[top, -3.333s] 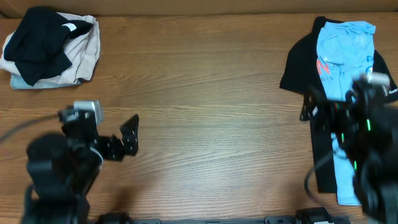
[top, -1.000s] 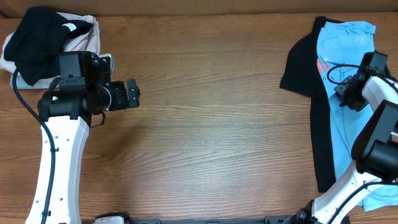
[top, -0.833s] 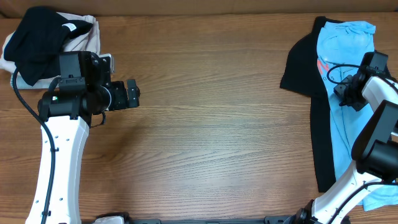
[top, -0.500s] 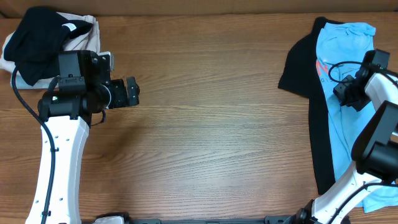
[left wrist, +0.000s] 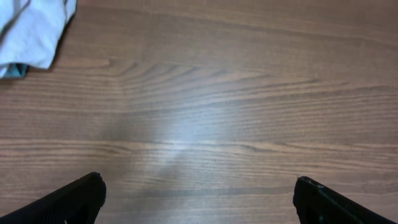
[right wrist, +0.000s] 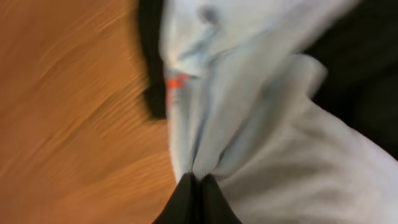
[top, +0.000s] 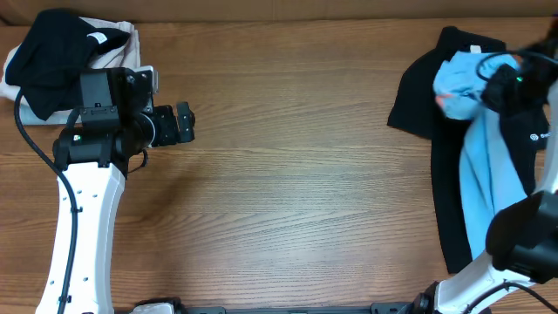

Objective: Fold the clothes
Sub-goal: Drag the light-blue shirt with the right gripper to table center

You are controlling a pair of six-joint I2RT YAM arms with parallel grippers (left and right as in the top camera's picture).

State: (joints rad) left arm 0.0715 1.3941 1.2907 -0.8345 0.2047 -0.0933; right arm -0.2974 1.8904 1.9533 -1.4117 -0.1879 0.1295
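Note:
The right gripper draws the shirt off the black garment to the left in the overhead view next and releases it, as bare wooden tabletop lies there.
A light blue shirt lies on a black garment at the table's right side. My right gripper is shut on the blue shirt's upper end, which is bunched and lifted toward the left. In the right wrist view the fingertips pinch a fold of the blue shirt, with the black garment behind it. My left gripper hovers open over bare wood at the left. Its open jaws hold nothing.
A pile of black and beige clothes sits at the back left corner, just behind the left arm. A corner of its pale cloth shows in the left wrist view. Wooden tabletop lies between the arms.
The right gripper closed on the blue shirt and pulled its top end up and leftward, uncovering more of the black garment. The left arm moved toward the back and came lower.

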